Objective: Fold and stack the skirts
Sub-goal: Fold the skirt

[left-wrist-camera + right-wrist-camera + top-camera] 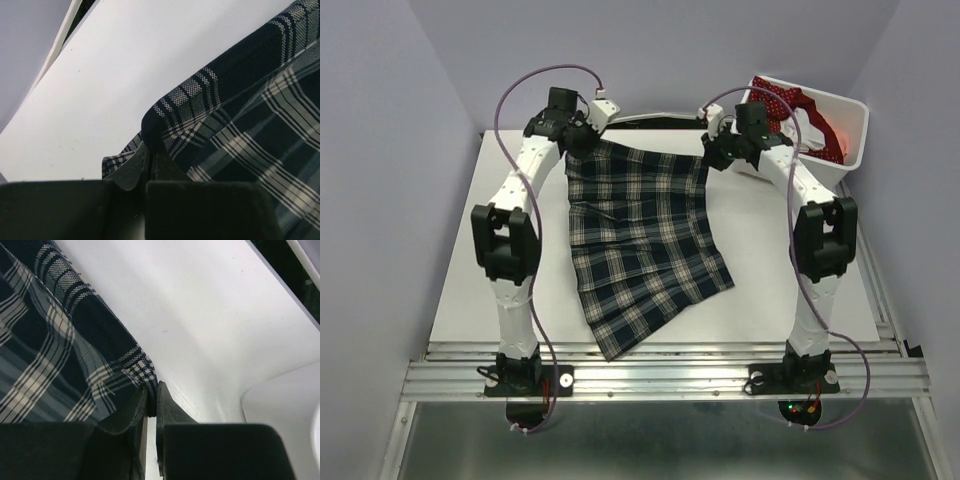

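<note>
I will move my left gripper back and then down onto the plaid skirt's middle [610, 252] to let go of the skirt's waistband corner, because the skirt's lower half is spread out on the table.
The plaid skirt [640, 240], dark navy/green with white lines, hangs spread between both arms, its lower hem trailing on the table toward the front. My left gripper [582, 138] is shut on its top left corner; the left wrist view shows the waistband [200, 105] pinched between the fingers [132, 170]. My right gripper [713, 150] is shut on the top right corner, the cloth edge [142, 367] clamped between its fingers [167, 407]. The red dotted skirt [790, 105] lies crumpled in the white bin [850, 150] at the back right.
The white table mat [470, 290] lies under the skirt. The bin's rim shows in the right wrist view [280, 405], close to the right gripper. Metal rails [660, 375] run along the front edge, with purple walls on both sides.
</note>
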You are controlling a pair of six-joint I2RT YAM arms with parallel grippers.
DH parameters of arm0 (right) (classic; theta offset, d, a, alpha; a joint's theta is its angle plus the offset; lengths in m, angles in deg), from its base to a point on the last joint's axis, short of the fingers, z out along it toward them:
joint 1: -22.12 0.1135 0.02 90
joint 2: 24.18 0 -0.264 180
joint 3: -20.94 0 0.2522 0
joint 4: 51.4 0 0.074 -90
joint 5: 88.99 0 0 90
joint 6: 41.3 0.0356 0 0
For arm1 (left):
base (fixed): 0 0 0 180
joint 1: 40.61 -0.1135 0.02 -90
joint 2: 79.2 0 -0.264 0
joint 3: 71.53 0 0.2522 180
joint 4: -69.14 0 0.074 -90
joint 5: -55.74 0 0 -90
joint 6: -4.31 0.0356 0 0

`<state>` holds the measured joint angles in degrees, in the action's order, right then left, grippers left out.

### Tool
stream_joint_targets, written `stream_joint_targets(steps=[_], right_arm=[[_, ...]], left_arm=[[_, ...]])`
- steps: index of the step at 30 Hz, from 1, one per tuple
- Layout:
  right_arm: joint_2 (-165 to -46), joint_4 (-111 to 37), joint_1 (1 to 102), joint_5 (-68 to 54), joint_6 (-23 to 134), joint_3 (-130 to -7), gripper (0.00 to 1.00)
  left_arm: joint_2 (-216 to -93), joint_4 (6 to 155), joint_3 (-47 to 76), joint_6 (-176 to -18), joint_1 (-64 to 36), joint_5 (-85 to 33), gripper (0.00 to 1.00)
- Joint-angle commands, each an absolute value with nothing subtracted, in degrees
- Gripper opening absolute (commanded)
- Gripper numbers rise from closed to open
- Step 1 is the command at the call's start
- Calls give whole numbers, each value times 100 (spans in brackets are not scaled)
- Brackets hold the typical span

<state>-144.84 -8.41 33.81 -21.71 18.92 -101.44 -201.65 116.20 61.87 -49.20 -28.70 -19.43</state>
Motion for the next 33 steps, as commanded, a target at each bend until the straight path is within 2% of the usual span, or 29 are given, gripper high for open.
stream_joint_targets(steps=[1, 4, 8, 10, 14, 21, 22, 23, 24, 25, 26, 28, 29, 31, 33], right_arm=[[-13099, -1705, 3197, -2245, 1365, -9120, 0], [-12327, -2040, 3197, -2447, 1101, -7951, 0], [-11534, -2321, 3197, -2746, 327, -6720, 0], [-11287, -2331, 3197, -2895, -128, -6028, 1], [-10856, -2270, 3197, -3186, -762, -5058, 1], [-9917, -1673, 3320, -3731, -1879, -3837, 1], [-9845, -1620, 3381, -3722, -2167, -3730, 3], [-9810, -1376, 3460, -3705, -2309, -3660, 15], [-9766, -1225, 3460, -3687, -2380, -3598, 33], [-9722, -1102, 3460, -3661, -2250, -3623, 69], [-9713, -962, 3460, -3643, -2066, -3667, 79], [-9704, -960, 3460, -3451, -1645, -3990, 89], [-9756, -978, 3460, -3363, -1164, -4149, 90], [-9827, -978, 3460, -3213, -503, -4509, 90], [-9975, -804, 3460, -3317, 542, -5081, 85]], left_arm=[[-18065, 11639, 4829, -5008, -2831, -2222, 0], [-17004, 11665, 3860, -4974, -2646, -2230, 0], [-15858, 11622, 2025, -5009, -1769, -2591, 0], [-15306, 11674, 1486, -5105, -1399, -2697, 0], [-14916, 11841, 212, -5343, -660, -2540, 0], [-14836, 12096, -528, -5080, -177, -1950, 0], [-14906, 12174, -547, -5071, -97, -1906, 22], [-14968, 12253, -547, -4984, -44, -1836, 38], [-15038, 12315, -495, -4948, -18, -1705, 49], [-15056, 12412, -442, -4921, 0, -1678, 62], [-15048, 12465, -328, -4852, -9, -1651, 64], [-14882, 12509, -196, -4816, 0, -1677, 72], [-14811, 12509, -30, -4885, -9, -1703, 78], [-14627, 12483, 146, -4991, -9, -1739, 81], [-14617, 12334, 357, -5323, 0, -1748, 82]])
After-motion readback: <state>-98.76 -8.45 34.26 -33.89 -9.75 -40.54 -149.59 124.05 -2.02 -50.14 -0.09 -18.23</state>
